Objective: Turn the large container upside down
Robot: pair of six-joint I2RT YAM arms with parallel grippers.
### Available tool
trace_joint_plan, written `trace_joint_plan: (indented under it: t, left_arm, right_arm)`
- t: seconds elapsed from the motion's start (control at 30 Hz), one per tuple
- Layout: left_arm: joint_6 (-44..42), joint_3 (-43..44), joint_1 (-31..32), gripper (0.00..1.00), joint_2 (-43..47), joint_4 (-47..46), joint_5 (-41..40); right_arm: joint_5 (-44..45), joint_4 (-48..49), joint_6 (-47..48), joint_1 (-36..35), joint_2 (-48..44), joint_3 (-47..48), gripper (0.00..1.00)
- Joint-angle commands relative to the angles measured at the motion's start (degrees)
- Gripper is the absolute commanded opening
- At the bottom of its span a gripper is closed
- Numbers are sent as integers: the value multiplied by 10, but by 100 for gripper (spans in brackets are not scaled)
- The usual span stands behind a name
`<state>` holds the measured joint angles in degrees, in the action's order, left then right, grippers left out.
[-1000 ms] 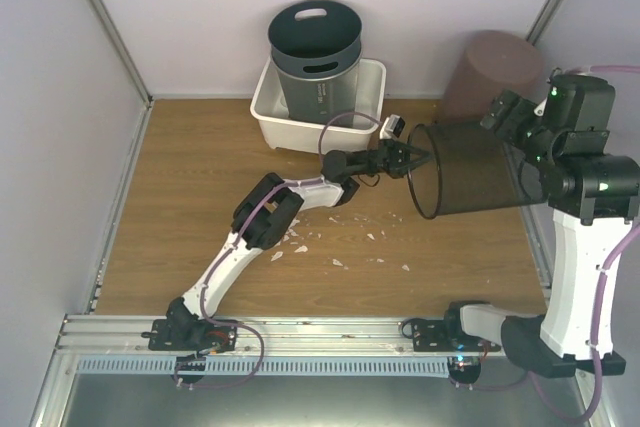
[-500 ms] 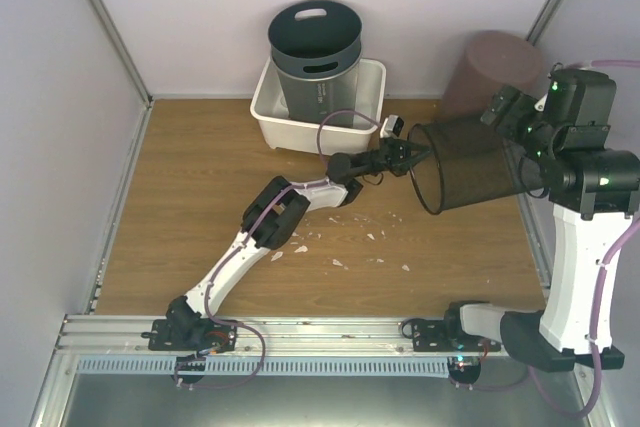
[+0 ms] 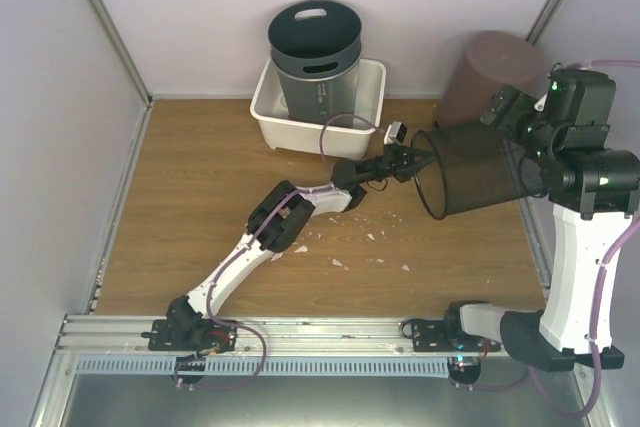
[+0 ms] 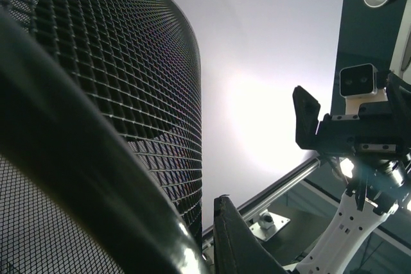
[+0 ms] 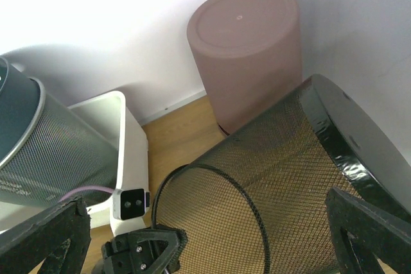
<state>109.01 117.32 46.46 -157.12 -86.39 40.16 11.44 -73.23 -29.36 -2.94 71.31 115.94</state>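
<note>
I need to pull the container's rim back with my left gripper over the bare wood behind the gripper, clear of the brown bin, and release it.
The large container is a black mesh wastebasket (image 3: 470,172), tilted on its side in the air at the right, mouth facing left and down. My left gripper (image 3: 412,162) is shut on its rim at the upper left of the mouth. In the left wrist view the rim (image 4: 96,178) fills the left, next to one finger (image 4: 241,242). My right gripper (image 3: 515,122) is open above the basket's base. In the right wrist view the basket (image 5: 289,184) lies between its wide-spread fingers (image 5: 45,235).
A grey mesh bin (image 3: 315,57) stands in a white tub (image 3: 268,112) at the back. A brown bin (image 3: 490,72) stands upside down in the back right corner. White paper scraps (image 3: 370,237) lie on the wooden table. Walls close both sides.
My left gripper has moved a little farther right and to the front with the rim. The basket has tilted steeper, its mouth turning more downward. The right arm has barely moved.
</note>
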Motion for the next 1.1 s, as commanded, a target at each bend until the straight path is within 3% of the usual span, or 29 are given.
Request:
trace_joint_plan:
  t: [0.0,0.7,1.07]
  left_arm:
    - [1,33,7,0,-12,-196,-42]
    - [14,77,12,0,-75,-195,-73]
    - [-2,51,46,0,-59,-194,-71]
  right_arm:
    - [-5,6,3,-3,1,-1,100]
    - [-10,17,10,-3,15,-14,100]
    - [-7,7,14,-2,6,-16,100]
